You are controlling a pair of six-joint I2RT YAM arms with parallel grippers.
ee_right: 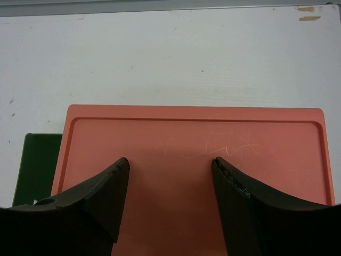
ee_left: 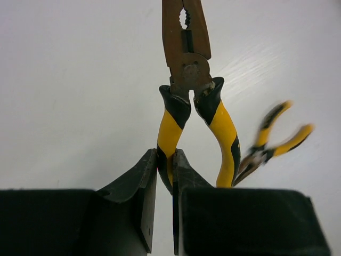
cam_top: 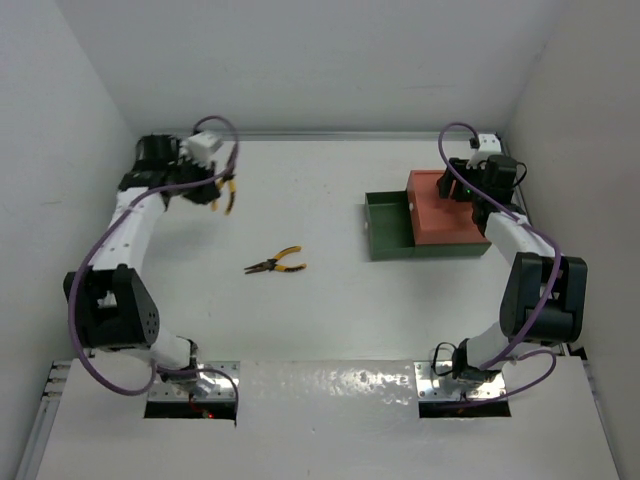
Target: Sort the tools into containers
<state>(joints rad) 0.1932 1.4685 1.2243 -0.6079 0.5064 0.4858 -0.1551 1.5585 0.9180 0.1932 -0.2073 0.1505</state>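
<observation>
Next, my left gripper moves to the right in the top view, lowers there and releases the pliers, because the dark green tray's uncovered end is empty.
My left gripper is at the far left of the table, raised above it. In the left wrist view it is shut on one yellow handle of a pair of dark-jawed pliers, which point away from it; they also show in the top view. A second, slimmer pair of yellow-handled pliers lies on the table mid-left and also shows in the left wrist view. My right gripper is open and empty over the closed orange-red drawer box, which sits above the open dark green drawer. No screwdrivers are in view.
In the right wrist view the open gripper hovers just above the orange-red drawer box's flat surface, with a strip of the green drawer at the left. White walls enclose the table on three sides.
</observation>
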